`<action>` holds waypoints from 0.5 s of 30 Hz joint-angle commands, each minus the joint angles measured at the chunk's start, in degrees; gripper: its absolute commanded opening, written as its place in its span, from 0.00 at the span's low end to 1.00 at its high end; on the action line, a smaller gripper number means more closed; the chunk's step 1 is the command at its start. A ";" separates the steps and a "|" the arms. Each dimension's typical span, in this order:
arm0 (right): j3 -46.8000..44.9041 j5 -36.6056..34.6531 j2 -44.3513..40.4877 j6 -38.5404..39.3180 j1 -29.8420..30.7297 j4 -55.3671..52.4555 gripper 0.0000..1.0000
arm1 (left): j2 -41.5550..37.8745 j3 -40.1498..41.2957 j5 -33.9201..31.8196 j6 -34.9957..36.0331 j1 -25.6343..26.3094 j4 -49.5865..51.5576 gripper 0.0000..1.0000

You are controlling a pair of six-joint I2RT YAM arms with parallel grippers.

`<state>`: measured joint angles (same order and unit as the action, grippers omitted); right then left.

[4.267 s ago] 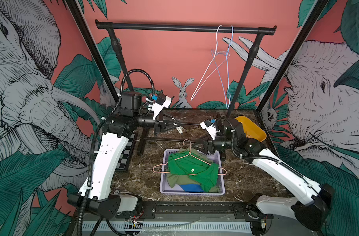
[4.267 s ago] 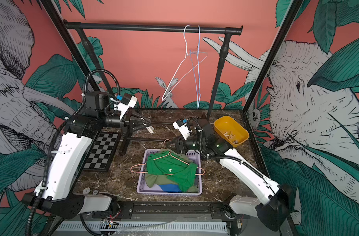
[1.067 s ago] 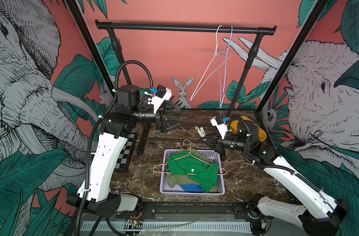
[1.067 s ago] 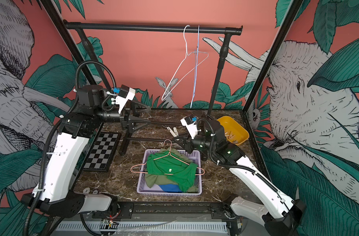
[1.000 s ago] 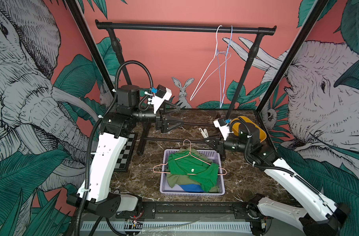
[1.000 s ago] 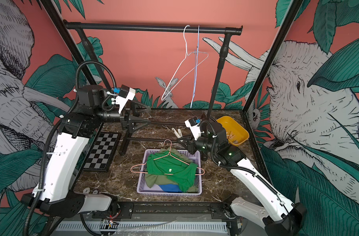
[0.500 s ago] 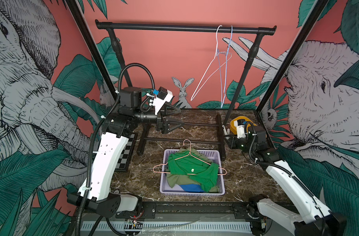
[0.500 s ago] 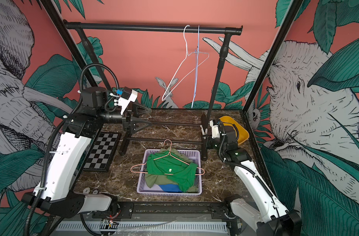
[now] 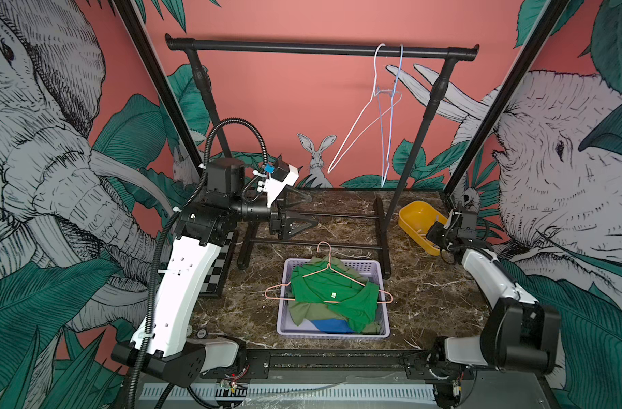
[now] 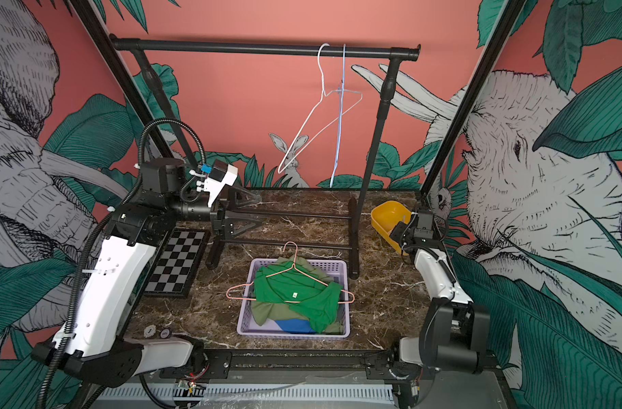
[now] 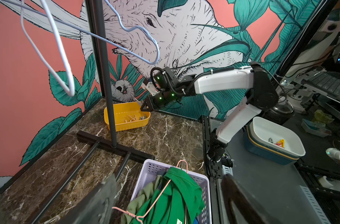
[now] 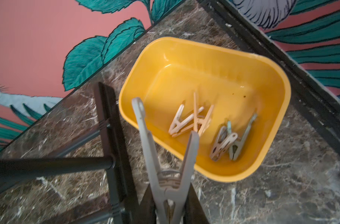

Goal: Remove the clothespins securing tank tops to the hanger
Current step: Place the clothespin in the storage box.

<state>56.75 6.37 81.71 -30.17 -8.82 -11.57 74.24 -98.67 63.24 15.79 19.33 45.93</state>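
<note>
I will lower my right gripper into the yellow bin (image 12: 204,42) below, toward the tan clothespins, and release the grey clothespin there.
The tank tops lie heaped in a lavender basket (image 9: 332,334): a bright green one (image 9: 332,290) on top, an olive one (image 9: 302,311) and a blue one (image 9: 329,324) beneath. A pink wire hanger (image 9: 323,243) rests across them. My right gripper (image 12: 170,211) is shut on a grey clothespin (image 12: 168,186) and hovers at the near rim of a yellow bin (image 12: 204,42). Several clothespins, tan (image 12: 190,120) and greyish (image 12: 229,139), lie inside the bin. My left gripper (image 9: 311,210) stands open and empty above the rack's base at the back left.
A black garment rack (image 9: 320,47) spans the back, with two bare wire hangers (image 9: 377,117) on its rail. Its post (image 9: 405,170) and floor bars (image 9: 338,216) stand between basket and bin. A checkerboard (image 10: 178,262) lies at the left.
My right arm has swung from the table's middle to the right, carrying the clothespin to the yellow bin. The left arm has barely shifted.
</note>
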 commanded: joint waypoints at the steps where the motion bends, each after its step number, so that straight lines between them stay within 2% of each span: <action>1: 3.93 0.15 5.67 -1.02 -1.97 3.22 0.00 | -2.03 1.18 -1.18 5.58 -0.27 5.00 0.87; 6: 6.84 0.30 14.05 -0.75 -4.18 2.62 0.00 | -2.66 1.72 -1.48 8.58 -0.25 8.15 0.88; 15: 10.31 2.69 21.50 0.55 -4.80 -0.01 0.00 | -3.80 4.45 -1.54 11.36 -0.26 10.23 0.88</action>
<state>65.30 8.19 102.43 -30.13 -13.45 -11.29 72.34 -95.15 61.56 24.18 19.33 53.74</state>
